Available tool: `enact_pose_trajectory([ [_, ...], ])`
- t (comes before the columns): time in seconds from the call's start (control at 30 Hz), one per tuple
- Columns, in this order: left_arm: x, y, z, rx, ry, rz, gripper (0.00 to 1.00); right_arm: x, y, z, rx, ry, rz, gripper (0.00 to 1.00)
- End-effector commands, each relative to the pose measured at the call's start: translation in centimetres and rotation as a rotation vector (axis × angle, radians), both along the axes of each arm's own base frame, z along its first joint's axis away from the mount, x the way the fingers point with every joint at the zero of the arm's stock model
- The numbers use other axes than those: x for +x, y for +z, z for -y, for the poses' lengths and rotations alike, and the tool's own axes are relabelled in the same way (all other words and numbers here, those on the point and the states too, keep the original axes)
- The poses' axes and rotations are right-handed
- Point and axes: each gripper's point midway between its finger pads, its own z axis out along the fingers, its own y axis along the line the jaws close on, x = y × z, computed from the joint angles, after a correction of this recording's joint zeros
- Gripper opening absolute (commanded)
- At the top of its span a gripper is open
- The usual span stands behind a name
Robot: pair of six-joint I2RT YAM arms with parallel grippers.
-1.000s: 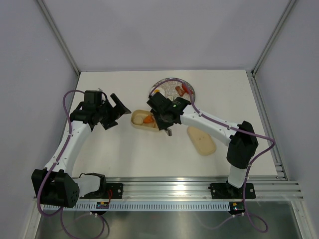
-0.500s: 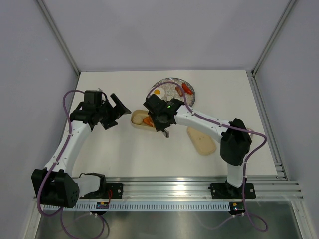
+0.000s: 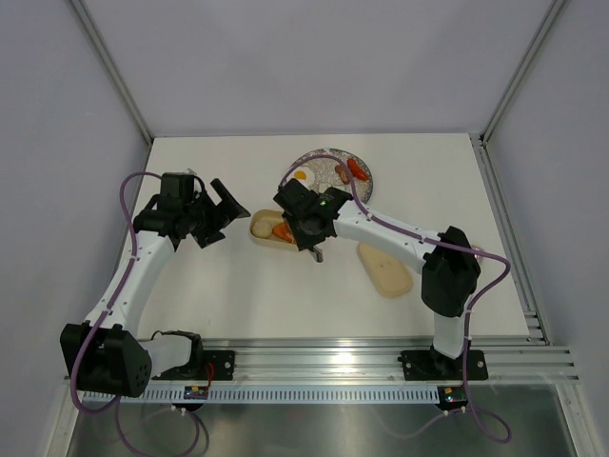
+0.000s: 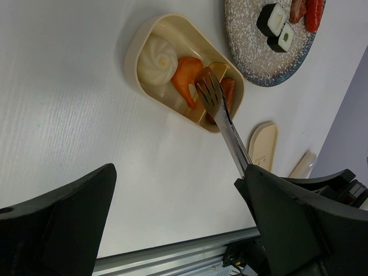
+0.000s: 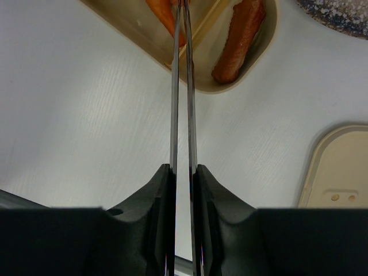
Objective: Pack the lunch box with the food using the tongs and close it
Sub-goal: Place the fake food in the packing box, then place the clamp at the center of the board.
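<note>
The tabletop past the plate, right of my right gripper in the top view, is clear, so my right gripper should carry the tongs there next, lower them and let go.
The beige lunch box [image 3: 262,229] [image 4: 140,47] lies at mid-table. It holds a beige ball [image 4: 156,57], an orange carrot piece [image 4: 185,77] and a sausage [image 4: 228,91] [image 5: 241,37]. My right gripper [image 3: 308,225] [image 5: 183,169] is shut on the silver tongs [image 4: 223,118] [image 5: 175,98]. Their arms are squeezed nearly together, tips over the box's inner divider between carrot and sausage. The cream lid [image 3: 384,269] [image 5: 339,167] lies to the right. My left gripper [image 3: 225,204] [image 4: 175,175] stands open and empty, left of the box.
A round speckled plate [image 3: 324,158] [image 4: 253,54] behind the box carries a fried egg [image 3: 301,176], two sushi rolls [image 4: 271,17] and red-brown sausages [image 3: 352,171]. An aluminium rail [image 3: 333,362] runs along the near table edge.
My right gripper has moved the tongs slightly left and down over the lunch box, uncovering the fried egg. The left arm has not moved.
</note>
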Motion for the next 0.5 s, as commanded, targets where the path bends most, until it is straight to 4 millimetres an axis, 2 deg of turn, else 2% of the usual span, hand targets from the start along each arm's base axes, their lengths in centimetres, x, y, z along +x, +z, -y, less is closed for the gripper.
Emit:
enact_pose_trajectory([
  [0.0, 0.7, 1.4, -0.1, -0.003, -0.006, 0.069, 0.99, 0.9, 6.5, -0.4, 0.101, -0.009, 0.136, 0.15],
  [0.17, 0.9, 0.9, 0.0, -0.007, -0.005, 0.059, 0.99, 1.5, 10.1, 1.2, 0.117, -0.056, 0.236, 0.16],
  [0.33, 0.7, 0.8, 0.0, -0.006, -0.006, 0.055, 0.99, 2.4, 11.2, 3.8, 0.071, -0.122, 0.298, 0.16],
  [0.43, 0.6, 0.8, -0.1, 0.001, -0.004, 0.054, 0.99, 3.0, 11.2, 6.5, 0.057, -0.186, 0.315, 0.16],
  [0.47, 0.6, 0.8, -0.2, 0.004, -0.003, 0.054, 0.99, 3.5, 11.3, 8.4, 0.062, -0.232, 0.320, 0.16],
])
